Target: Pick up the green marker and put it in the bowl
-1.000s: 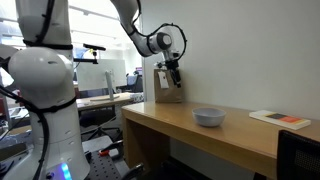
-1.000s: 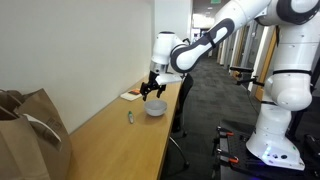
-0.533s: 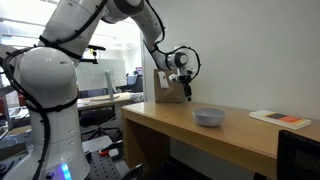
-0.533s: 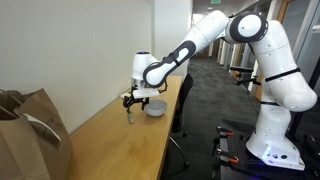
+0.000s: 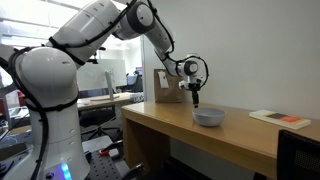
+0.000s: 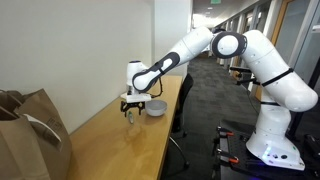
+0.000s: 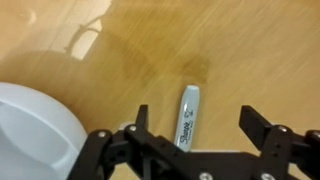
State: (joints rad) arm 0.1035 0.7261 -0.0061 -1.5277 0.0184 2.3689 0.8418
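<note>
Next, my open gripper comes down over the green marker (image 7: 187,120) near one end and closes there, since the marker's body already lies flat between the two black fingers.
The green marker (image 7: 188,115) lies flat on the wooden table, seen in the wrist view between my two black fingers. My gripper (image 7: 197,127) is open and straddles it from above without touching it. The white bowl (image 7: 35,135) sits close beside the marker, at the left of the wrist view. In both exterior views the gripper (image 6: 131,106) (image 5: 196,99) hangs low over the table right next to the bowl (image 6: 156,107) (image 5: 209,117). The marker shows as a small pale stick under the fingers (image 6: 129,117).
A brown paper bag (image 6: 30,130) stands at one end of the long wooden table (image 6: 110,150), also visible behind the arm (image 5: 168,84). A flat book or notepad (image 5: 279,119) lies past the bowl. A wall runs along the table's back edge.
The gripper has moved sideways from high up near the bowl and come down over the marker. The marker and bowl have not moved.
</note>
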